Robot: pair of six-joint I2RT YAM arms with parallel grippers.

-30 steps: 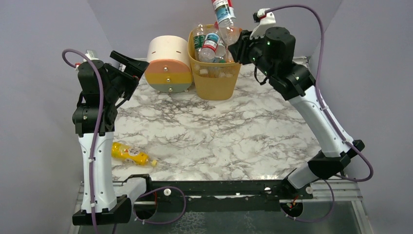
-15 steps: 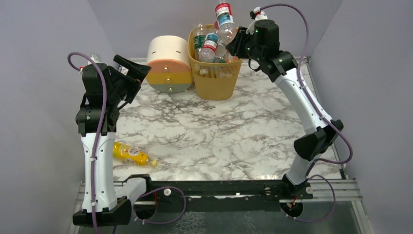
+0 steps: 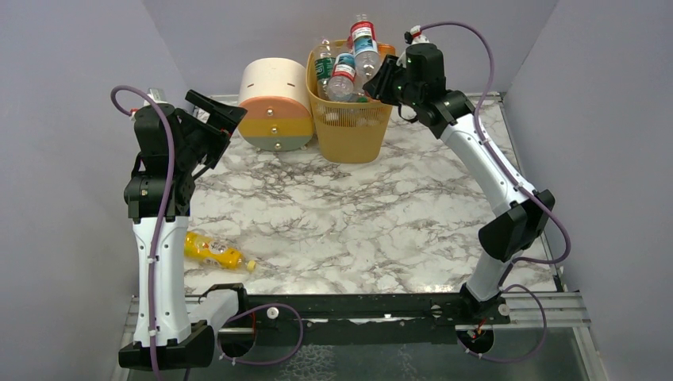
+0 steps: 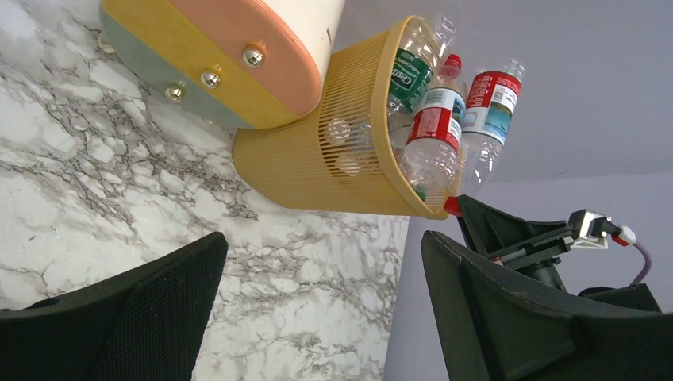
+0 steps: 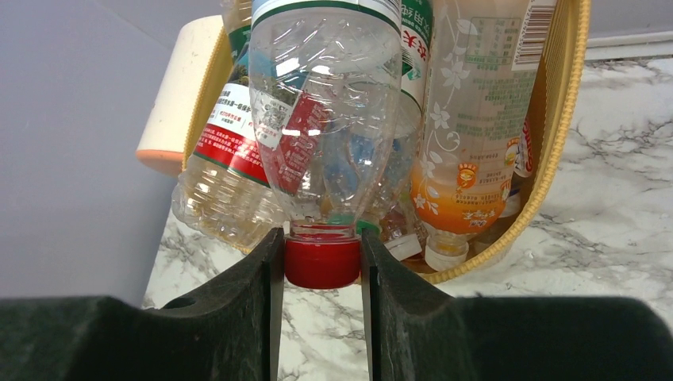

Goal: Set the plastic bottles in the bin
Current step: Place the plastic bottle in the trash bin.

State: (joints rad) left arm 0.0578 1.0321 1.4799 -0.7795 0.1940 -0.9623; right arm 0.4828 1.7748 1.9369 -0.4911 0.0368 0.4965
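The clear bottle [image 3: 363, 46] already lies over the packed bin, so my right gripper will lower slightly at the bin's rim [image 3: 368, 103] and let go of the red cap.
The yellow-orange bin [image 3: 349, 127] stands at the back of the table, packed with several plastic bottles. My right gripper [image 3: 384, 77] is at the bin's right rim, shut on the red cap [image 5: 321, 263] of a clear bottle [image 5: 325, 103]. That bottle [image 3: 363, 46] points away from the fingers, over the bin's contents. One orange-yellow bottle [image 3: 210, 250] lies on the table at the near left. My left gripper [image 3: 214, 111] is open and empty, raised at the left, facing the bin [image 4: 317, 159]. In the left wrist view the gripper [image 4: 321, 305] holds nothing.
A round cream-orange-green drawer unit [image 3: 276, 103] lies just left of the bin, touching it; it also shows in the left wrist view [image 4: 238, 55]. Grey walls close in the table at the back and both sides. The marble table top [image 3: 357, 214] spreads in front.
My right arm has stretched toward the back and lowered the held bottle down onto the bottles in the bin. The left arm has hardly moved.
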